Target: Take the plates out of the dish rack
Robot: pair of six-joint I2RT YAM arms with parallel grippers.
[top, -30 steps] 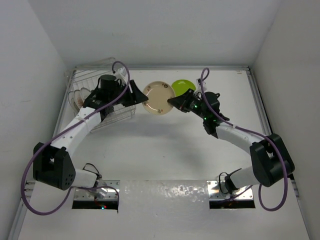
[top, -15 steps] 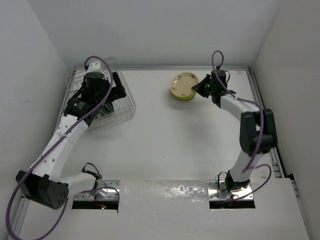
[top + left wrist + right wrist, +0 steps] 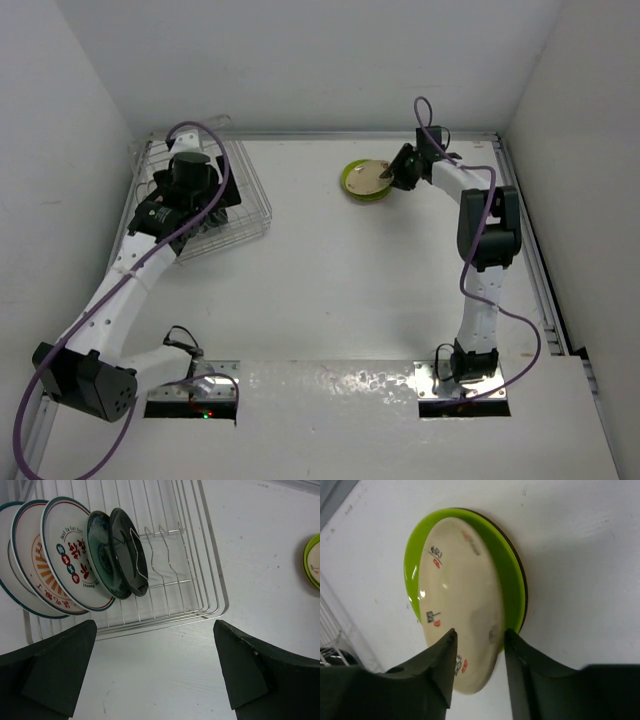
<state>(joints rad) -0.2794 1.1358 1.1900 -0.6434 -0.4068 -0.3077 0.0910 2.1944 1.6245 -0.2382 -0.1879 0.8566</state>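
Note:
My left gripper moves outward and down next, fingers straddling its near rim (image 3: 220, 221) (image 3: 139, 588), to get the black plate, last in the row beside empty rack.
The dish rack (image 3: 212, 575) holds several plates upright: white ones with teal rims and red marks (image 3: 67, 560), a dark teal-patterned one (image 3: 102, 555) and a black one (image 3: 127, 547). My left gripper (image 3: 155, 625) is wide open and empty above the table by the rack's near edge; from above it (image 3: 215, 190) is over the rack (image 3: 250, 210). A cream plate (image 3: 455, 605) lies tilted on a lime green plate (image 3: 507, 575) at the back of the table. My right gripper (image 3: 479, 632) straddles the cream plate's near rim, jaws apart with a gap showing.
The plate stack (image 3: 365, 180) sits near the back wall, right of centre. Side walls close in the table on both sides. The right arm (image 3: 480, 215) is stretched far back along the right side.
My right gripper carried the cream plate to the back right and lowered it onto the green plate. My left arm drew back to the rack with its jaws open.

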